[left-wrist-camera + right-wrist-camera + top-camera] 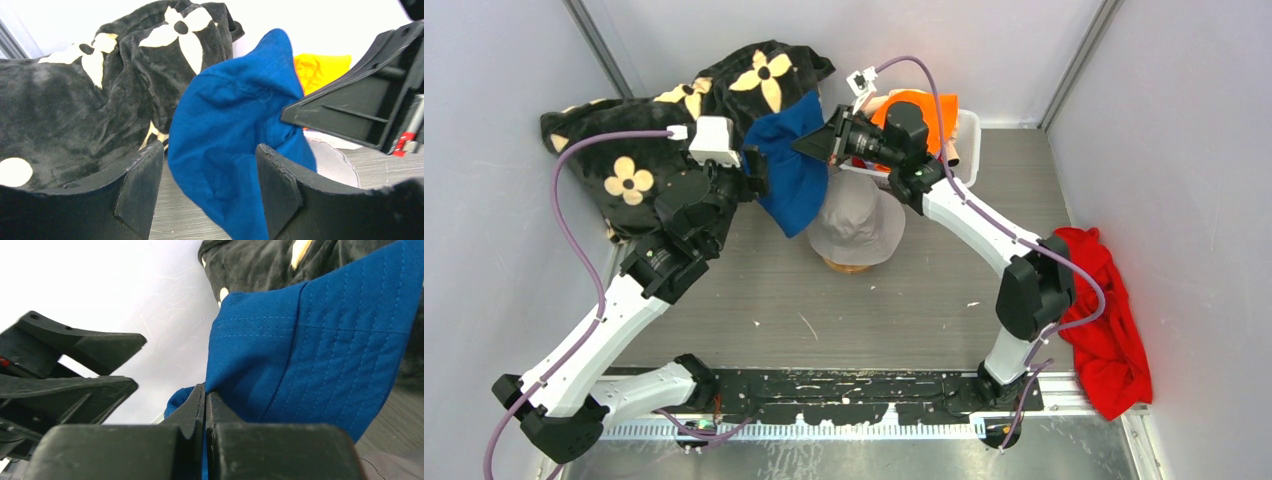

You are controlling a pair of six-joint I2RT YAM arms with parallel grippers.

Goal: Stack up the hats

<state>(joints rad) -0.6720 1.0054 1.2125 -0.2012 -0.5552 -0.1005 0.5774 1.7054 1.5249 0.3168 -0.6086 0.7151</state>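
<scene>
The right gripper moves back down next and releases the blue hat point(792, 170) over the grey hat point(856, 225), since that sits below it, to its right in the top view.
My right gripper point(821, 141) is shut on the brim of the blue hat point(792, 170) and holds it up so it hangs above the table. The pinch shows in the right wrist view point(206, 390), with the blue hat point(320, 350) spreading right. My left gripper point(759, 180) is open beside the hanging hat. In the left wrist view point(210, 150) the blue hat point(235, 115) hangs between and just beyond the spread fingers. The grey hat point(856, 225) sits on a tan stand in the middle. The orange hat point(924, 110) lies in a white bin at the back. The other things are partly hidden in the bin.
The black blanket with cream flowers point(624, 150) is heaped at the back left. A red cloth point(1109, 320) lies at the right edge. The white bin point(969, 130) stands at the back right. Grey walls close in on three sides.
</scene>
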